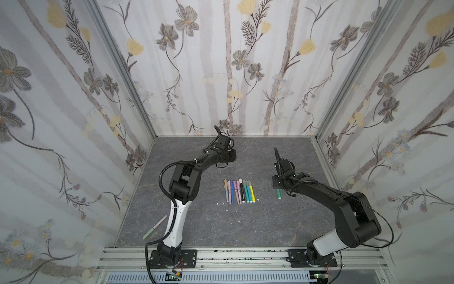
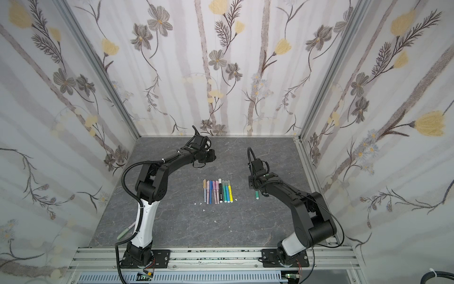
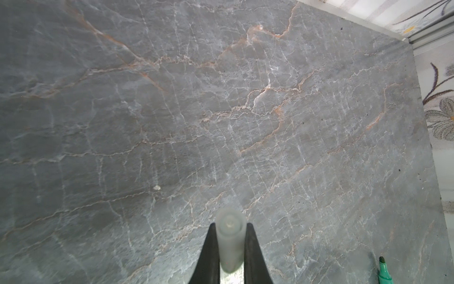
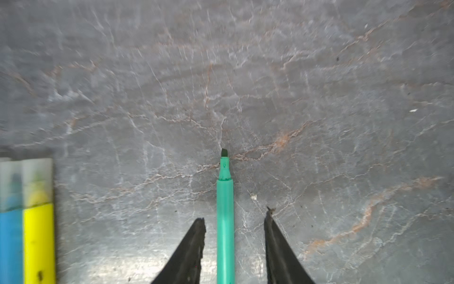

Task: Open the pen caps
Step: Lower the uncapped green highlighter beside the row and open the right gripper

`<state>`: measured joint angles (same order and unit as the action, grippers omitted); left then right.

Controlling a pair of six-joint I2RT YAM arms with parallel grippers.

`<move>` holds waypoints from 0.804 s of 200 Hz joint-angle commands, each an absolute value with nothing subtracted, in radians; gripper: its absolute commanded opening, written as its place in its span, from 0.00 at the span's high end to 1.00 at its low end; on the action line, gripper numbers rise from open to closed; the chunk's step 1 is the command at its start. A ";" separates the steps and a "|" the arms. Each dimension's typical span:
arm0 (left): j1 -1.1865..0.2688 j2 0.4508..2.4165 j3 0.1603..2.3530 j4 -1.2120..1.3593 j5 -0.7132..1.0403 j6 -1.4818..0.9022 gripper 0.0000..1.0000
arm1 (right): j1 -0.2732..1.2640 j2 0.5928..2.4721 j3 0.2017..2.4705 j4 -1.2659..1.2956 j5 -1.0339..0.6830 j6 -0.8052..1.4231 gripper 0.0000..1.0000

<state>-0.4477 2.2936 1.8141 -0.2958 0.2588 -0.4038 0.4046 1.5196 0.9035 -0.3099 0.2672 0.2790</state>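
The bare marble under my left gripper is free of pens. I should therefore move down toward it next and release the translucent grey pen cap (image 3: pixel 230 246).
My left gripper (image 3: pixel 231 225) is shut on a translucent grey pen cap (image 3: pixel 230 246) and holds it above the bare table; in both top views it hangs toward the back (image 1: pixel 229 156). My right gripper (image 4: pixel 234 214) is open. An uncapped green marker (image 4: pixel 224 221) lies on the table between its fingers, touching neither, with its dark tip bare. In both top views this marker (image 1: pixel 278 194) (image 2: pixel 257 195) pokes out from under the right gripper (image 1: pixel 276 183). A row of capped pens (image 1: pixel 239 191) (image 2: pixel 218 190) lies in the middle.
A pale pen with a green end (image 1: pixel 153 227) lies at the front left beside the left arm's base. Small white specks (image 1: pixel 227 210) dot the grey marble table (image 1: pixel 258 228). Blue (image 4: pixel 11 233) and yellow (image 4: pixel 39 233) capped markers end the row near my right gripper.
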 commanded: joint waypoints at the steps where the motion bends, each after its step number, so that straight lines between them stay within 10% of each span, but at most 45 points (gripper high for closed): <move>1: -0.447 2.323 1.865 -0.363 0.244 -0.403 1.00 | 0.406 1.484 0.917 -0.350 0.243 0.274 0.58; 161: -0.444 2.451 2.077 -0.614 0.236 -0.392 0.87 | 0.620 1.559 0.942 -0.275 0.127 0.365 0.54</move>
